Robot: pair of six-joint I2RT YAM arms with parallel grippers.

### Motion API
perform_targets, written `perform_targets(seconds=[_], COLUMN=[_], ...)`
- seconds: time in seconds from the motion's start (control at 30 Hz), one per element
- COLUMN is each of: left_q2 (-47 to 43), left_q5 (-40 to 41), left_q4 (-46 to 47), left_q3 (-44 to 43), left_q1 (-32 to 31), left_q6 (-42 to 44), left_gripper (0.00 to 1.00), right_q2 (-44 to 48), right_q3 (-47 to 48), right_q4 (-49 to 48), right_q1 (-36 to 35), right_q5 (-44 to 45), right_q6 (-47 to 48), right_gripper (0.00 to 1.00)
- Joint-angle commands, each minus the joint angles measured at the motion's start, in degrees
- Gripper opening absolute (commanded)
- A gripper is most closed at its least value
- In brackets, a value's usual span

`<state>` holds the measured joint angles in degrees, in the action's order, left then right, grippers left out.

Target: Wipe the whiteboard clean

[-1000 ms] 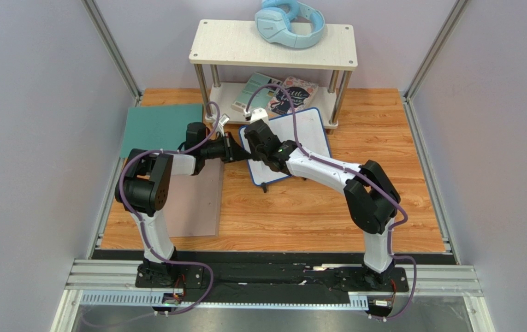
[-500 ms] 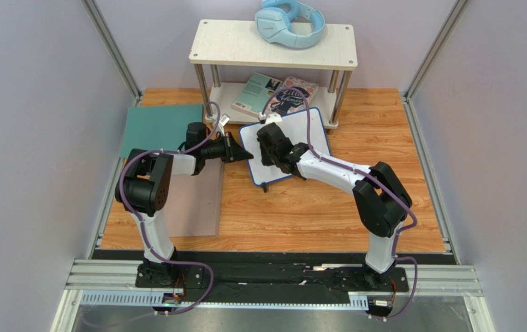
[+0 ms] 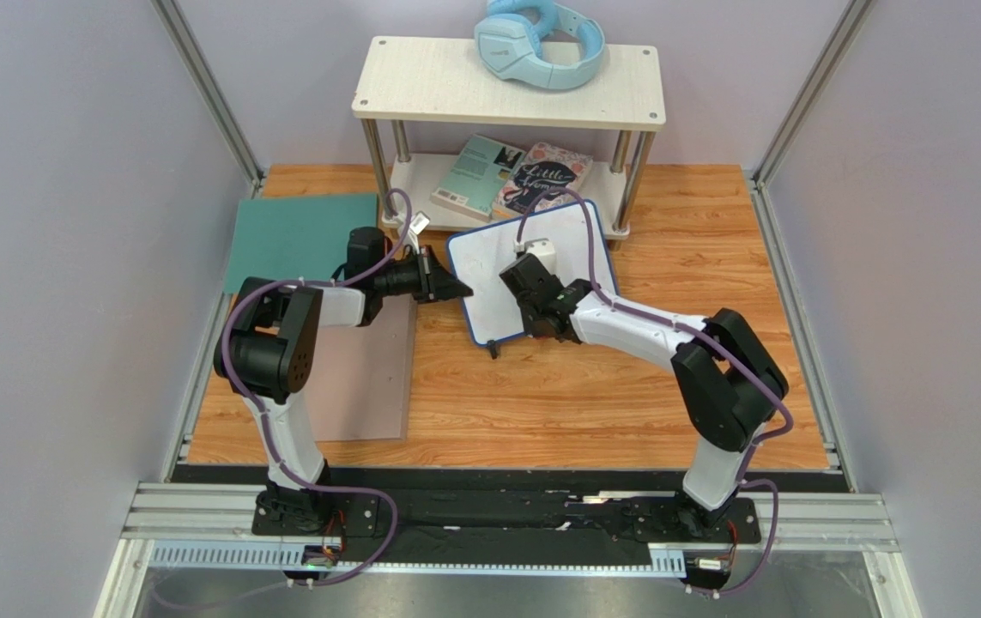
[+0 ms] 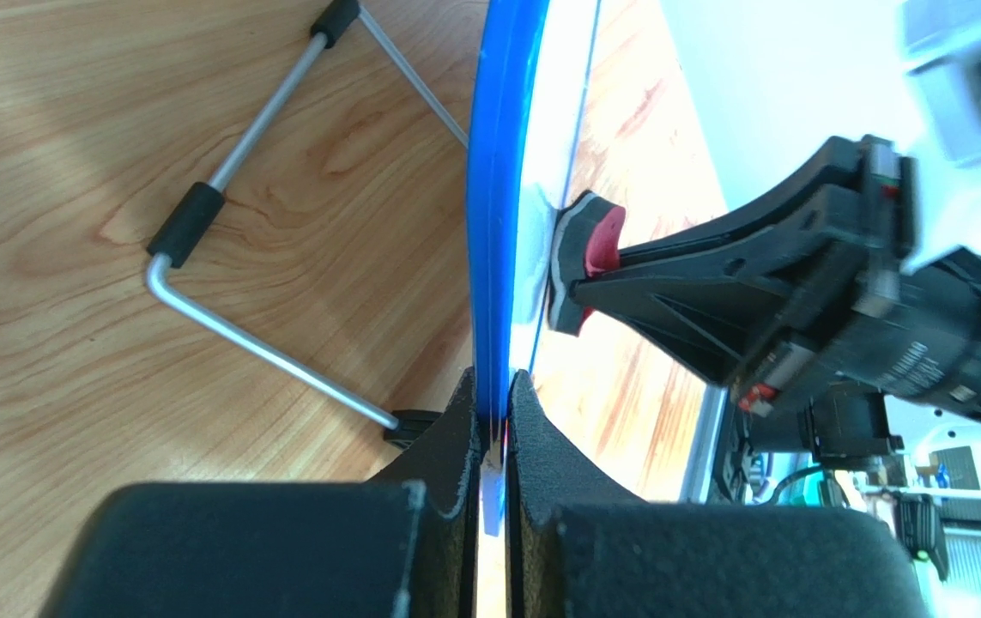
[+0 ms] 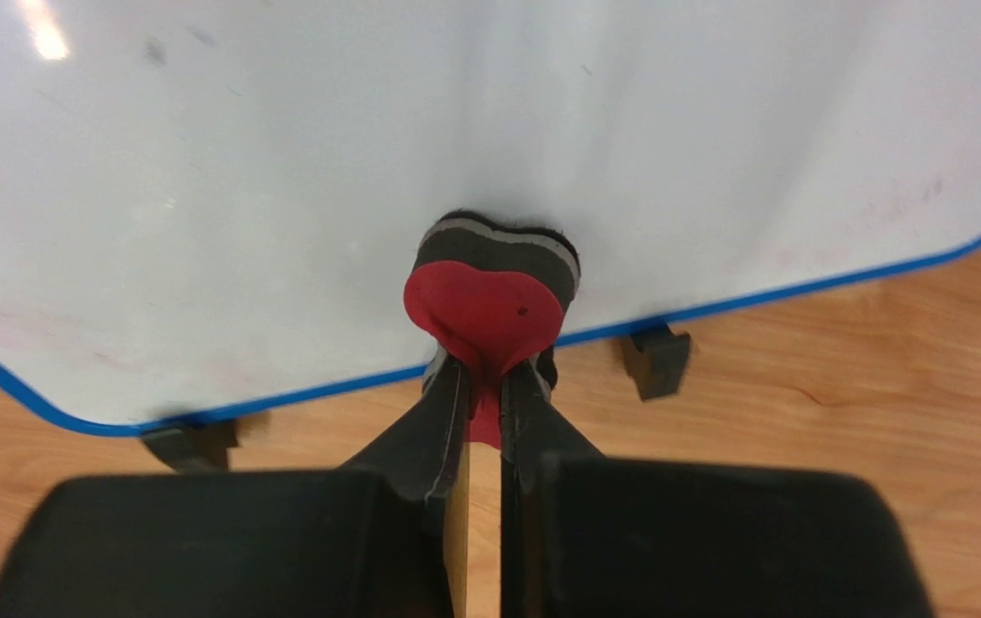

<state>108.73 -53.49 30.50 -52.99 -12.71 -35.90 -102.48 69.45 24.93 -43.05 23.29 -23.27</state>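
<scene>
My right gripper draws the eraser (image 5: 489,309) back off the barely smudged board next, lowers it onto the bare wood and releases it, since that wood lies below and back.
The whiteboard (image 3: 575,240), white with a blue frame and black feet, stands tilted on the wooden table in front of the shelf. My left gripper (image 3: 459,291) is shut on its left frame edge (image 4: 498,193), the jaws (image 4: 493,402) clamping the blue rim. My right gripper (image 3: 524,291) is shut on a red, heart-shaped eraser (image 5: 489,309) with a grey-and-black pad, pressed against the white surface (image 5: 457,129) near its lower edge. The eraser also shows in the left wrist view (image 4: 579,258), touching the board. Only faint smudges show on the board.
A two-level shelf (image 3: 508,84) stands behind the board, with blue headphones (image 3: 541,45) on top and books (image 3: 508,174) underneath. A teal mat (image 3: 296,238) and a grey-brown mat (image 3: 366,374) lie at the left. The board's wire stand (image 4: 237,335) rests on the wood.
My right gripper has slid the eraser across the board, from its upper left toward the right and the near edge. The left gripper has held still on the frame.
</scene>
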Motion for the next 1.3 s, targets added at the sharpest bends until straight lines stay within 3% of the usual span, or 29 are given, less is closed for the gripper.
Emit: perform_targets(seconds=[0.0, 0.27, 0.47, 0.73, 1.27], left_q2=[-2.12, -3.52, -5.80, -10.46, -13.89], left_q5=[0.94, -1.52, -2.84, -0.83, 13.41], left_q4=[-1.32, -3.16, -9.49, -17.64, -36.02], left_q3=[-0.44, -1.32, -2.20, -0.97, -2.55], left_q1=[-0.39, -0.39, -0.39, -0.30, -0.21], left_q6=[3.29, 4.69, 8.38, 12.43, 21.30], left_gripper=[0.00, 0.00, 0.00, 0.00, 0.00], right_q2=[6.30, 17.21, 22.49, 20.83, 16.34], right_q3=[-2.82, -6.78, -10.47, -12.32, -15.57], right_q4=[4.69, 7.68, 9.87, 10.06, 12.78], right_q1=[1.39, 1.04, 1.04, 2.70, 2.88], right_q5=[0.88, -1.23, 0.44, 1.86, -4.21], right_q6=[0.77, 1.12, 0.07, -2.40, -6.88], right_gripper=[0.00, 0.00, 0.00, 0.00, 0.00])
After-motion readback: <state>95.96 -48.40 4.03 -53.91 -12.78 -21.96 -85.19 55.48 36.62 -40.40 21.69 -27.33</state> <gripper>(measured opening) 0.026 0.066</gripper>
